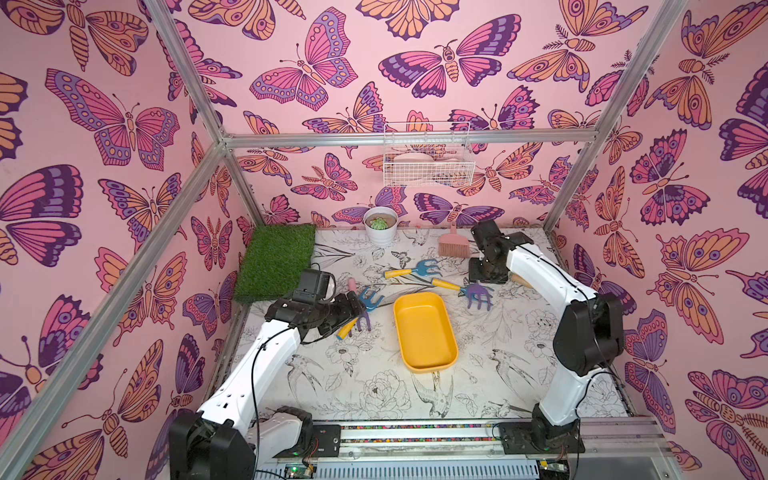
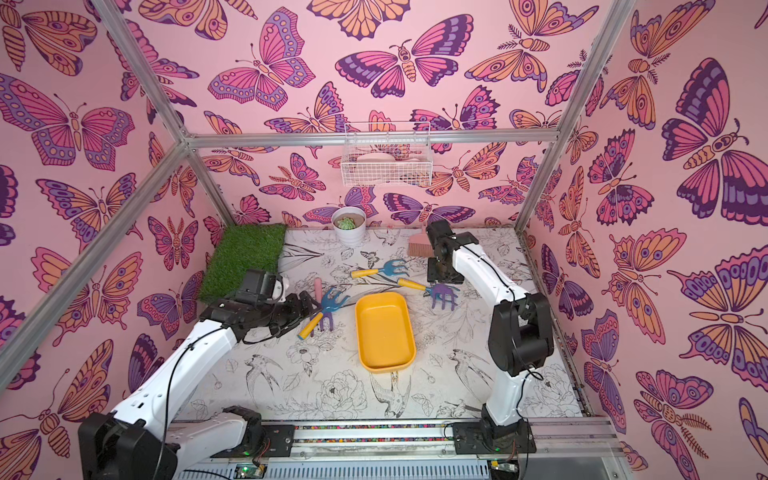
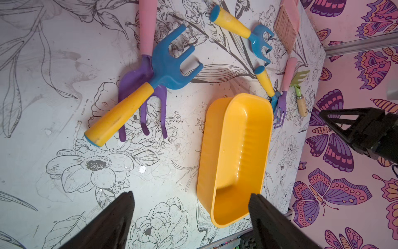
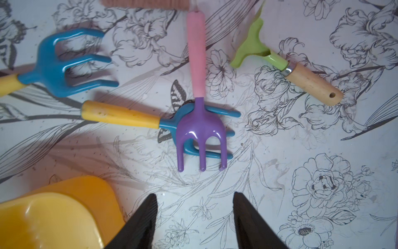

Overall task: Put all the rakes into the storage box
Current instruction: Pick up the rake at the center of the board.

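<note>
The purple rake lies on top across the blue one, so I will next move my right gripper outward past the purple rake's tines and down onto the pink handle (image 4: 198, 68).
The yellow storage box (image 1: 424, 330) (image 2: 384, 330) stands empty mid-table. Several toy rakes lie behind it. On the left a blue rake with a yellow handle (image 3: 170, 69) lies across a purple rake with a pink handle (image 3: 133, 86). My left gripper (image 1: 360, 305) (image 3: 191, 195) hovers open just beside this pair, holding nothing. On the right a purple rake (image 4: 200, 127) (image 1: 480, 295) lies on top of another blue, yellow-handled rake (image 4: 120, 115). My right gripper (image 4: 194, 194) (image 1: 484, 276) is open above the bare table near its tines. A third blue rake (image 1: 428, 268) lies between.
A green rake with a wooden handle (image 4: 312, 84) lies by the right arm. A pink brush (image 1: 449, 245), a white pot with a succulent (image 1: 380, 226) and a grass mat (image 1: 276, 259) sit along the back. A white wire basket (image 1: 428, 156) hangs on the wall.
</note>
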